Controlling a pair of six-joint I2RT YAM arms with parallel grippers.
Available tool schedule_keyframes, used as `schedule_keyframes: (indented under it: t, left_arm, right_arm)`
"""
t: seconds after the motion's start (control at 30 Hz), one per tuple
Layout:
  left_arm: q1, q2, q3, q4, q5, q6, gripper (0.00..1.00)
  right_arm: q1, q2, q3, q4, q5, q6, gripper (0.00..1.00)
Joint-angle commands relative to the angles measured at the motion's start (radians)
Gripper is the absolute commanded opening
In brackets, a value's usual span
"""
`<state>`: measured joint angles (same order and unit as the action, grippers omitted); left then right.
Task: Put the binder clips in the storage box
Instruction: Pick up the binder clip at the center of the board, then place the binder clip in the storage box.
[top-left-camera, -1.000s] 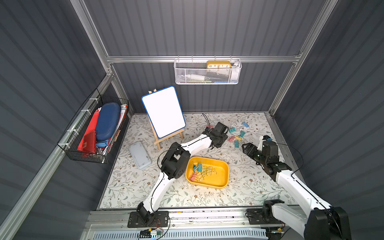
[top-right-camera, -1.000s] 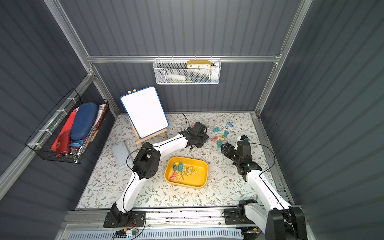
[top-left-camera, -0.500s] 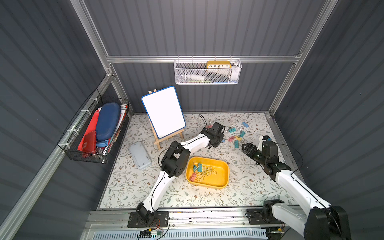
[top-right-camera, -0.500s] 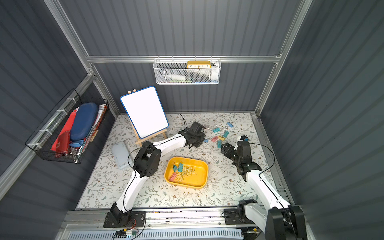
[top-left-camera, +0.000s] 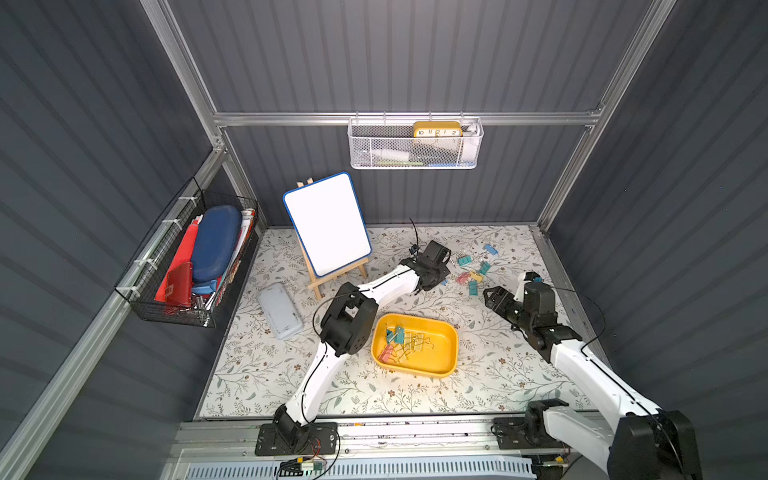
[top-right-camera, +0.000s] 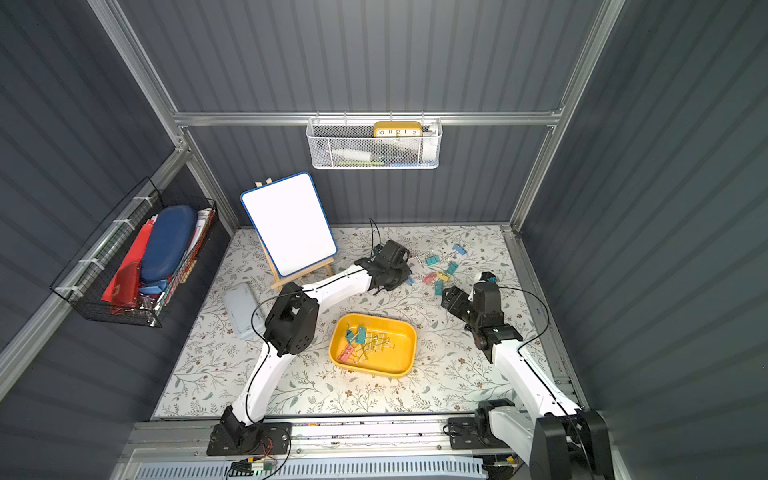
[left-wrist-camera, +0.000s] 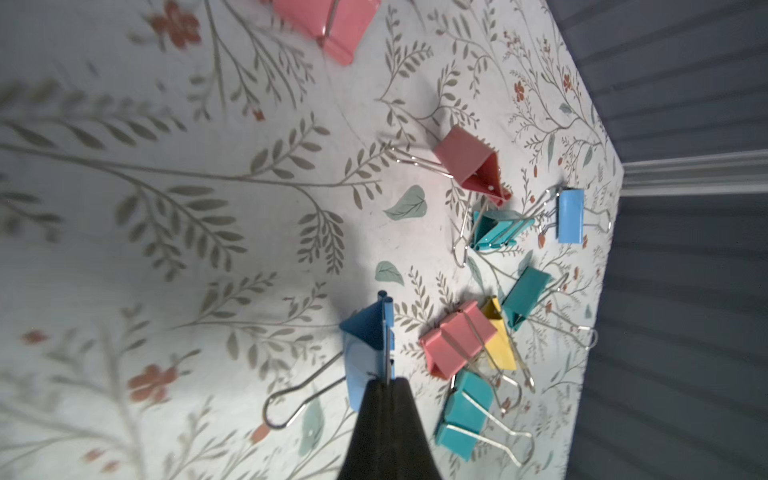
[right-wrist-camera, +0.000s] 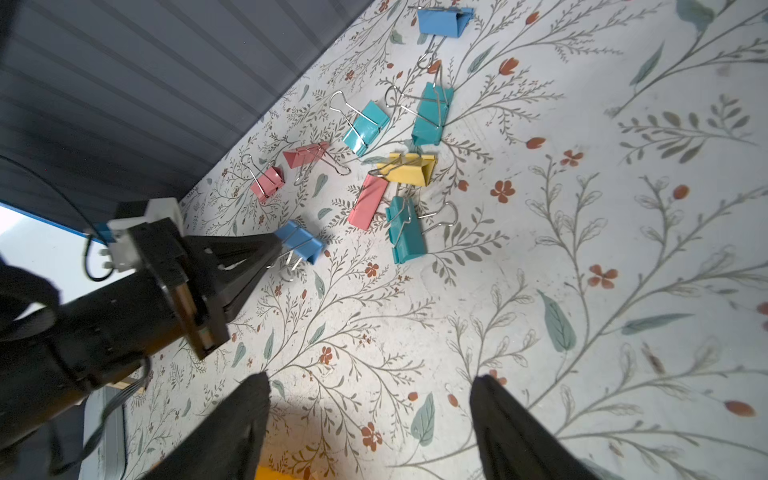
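Observation:
Next, my left gripper lifts the blue binder clip off the mat and back over the yellow storage box (top-left-camera: 453, 345), and releases it where other clips already lie.
My left gripper (left-wrist-camera: 384, 379) is shut on the wire handle of a blue binder clip (left-wrist-camera: 365, 345), low at the mat. The right wrist view shows the same binder clip (right-wrist-camera: 301, 245) at the left fingertips. Just beside it lie several loose binder clips: pink (left-wrist-camera: 457, 336), yellow (left-wrist-camera: 500, 345) and teal (left-wrist-camera: 465, 407). They show as a small cluster (top-left-camera: 471, 274) in both top views. The yellow storage box (top-left-camera: 453, 345) sits nearer the front and holds several clips. My right gripper (right-wrist-camera: 370, 378) hangs open over bare mat, on the near right of the cluster, holding nothing.
A whiteboard on a wooden easel (top-left-camera: 328, 224) stands at the back left of the mat. A grey case (top-left-camera: 280, 309) lies left of the left arm. A black wire basket (top-left-camera: 187, 266) hangs on the left wall and a white mesh basket (top-left-camera: 415, 145) on the back wall.
My left gripper has shut on the blue binder clip after shifting slightly toward the back. The right arm has stayed where it was, still open.

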<state>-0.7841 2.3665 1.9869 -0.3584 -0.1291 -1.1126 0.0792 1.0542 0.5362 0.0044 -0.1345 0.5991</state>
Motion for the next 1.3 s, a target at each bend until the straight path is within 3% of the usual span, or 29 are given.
schedule_keyframes:
  t: [0.0,0.2,0.37,0.57,0.7,1.03,1.27]
  left_arm:
    - [-0.016,-0.209,0.008,-0.182,-0.121,0.243,0.00]
    - [-0.101,-0.409,-0.086,-0.581,-0.285,0.270,0.00]
    - [-0.230,-0.483,-0.219,-0.856,-0.322,0.075,0.00]
    - [-0.309,-0.620,-0.542,-0.805,-0.270,-0.068,0.00]
    - [-0.339,-0.674,-0.678,-0.677,-0.257,-0.049,0.00]
    - [-0.339,-0.708,-0.631,-0.626,-0.381,-0.035,0.00]
    - [-0.314,-0.763,-0.665,-0.813,-0.443,-0.018,0.00]
  right_arm:
    - [0.000,-0.008,-0.013,0.004,0.004,0.004,0.80]
    - [-0.001,0.008,-0.008,0.006,-0.003,0.003,0.80]
    - [-0.001,0.017,-0.005,0.002,-0.006,0.001,0.80]
    - [-0.001,0.023,-0.004,0.004,-0.015,0.001,0.80]
    - [0.001,0.033,-0.006,0.009,-0.021,0.003,0.80]
    - [0.002,0.045,-0.006,0.010,-0.017,0.000,0.80]
    - [0.003,0.058,-0.006,0.019,-0.024,0.005,0.81]
